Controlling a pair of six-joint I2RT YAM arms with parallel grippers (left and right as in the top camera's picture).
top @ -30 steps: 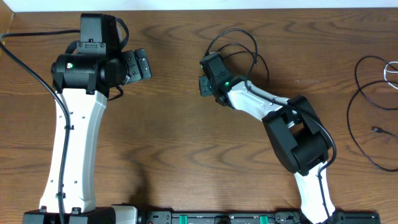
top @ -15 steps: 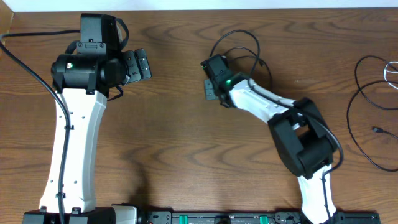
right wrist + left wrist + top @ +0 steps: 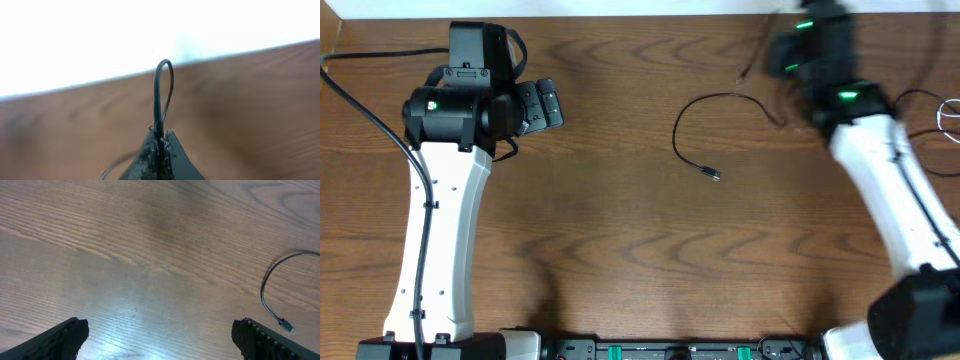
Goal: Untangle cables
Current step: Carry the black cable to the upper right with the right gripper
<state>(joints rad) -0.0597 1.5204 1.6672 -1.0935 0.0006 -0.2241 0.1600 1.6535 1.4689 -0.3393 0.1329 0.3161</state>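
My right gripper will next swing toward the black loop (image 3: 910,93) to its right in the overhead view, then go down and let go of the cable, as the plug is clear.
My right gripper (image 3: 782,55) is blurred with motion at the back right of the table. In the right wrist view it (image 3: 161,136) is shut on a thin black cable (image 3: 159,95), and a small loop stands up from the fingertips. The rest of that cable (image 3: 720,96) trails left in an open arc on the table and ends in a small plug (image 3: 712,174). My left gripper (image 3: 545,103) is open and empty at the back left. The left wrist view shows it (image 3: 160,340) open over bare wood, with the cable's arc (image 3: 264,287) and plug (image 3: 286,325) to its right.
More thin cables lie at the far right edge: a black loop (image 3: 923,93) and a white/silver one (image 3: 950,108), partly hidden by my right arm (image 3: 885,170). The table's back edge (image 3: 620,14) is close behind both grippers.
My right gripper has swung fast from the table's middle to the back right, dragging the black cable with it. The coiled loops have opened into one long arc. The left arm has not moved.
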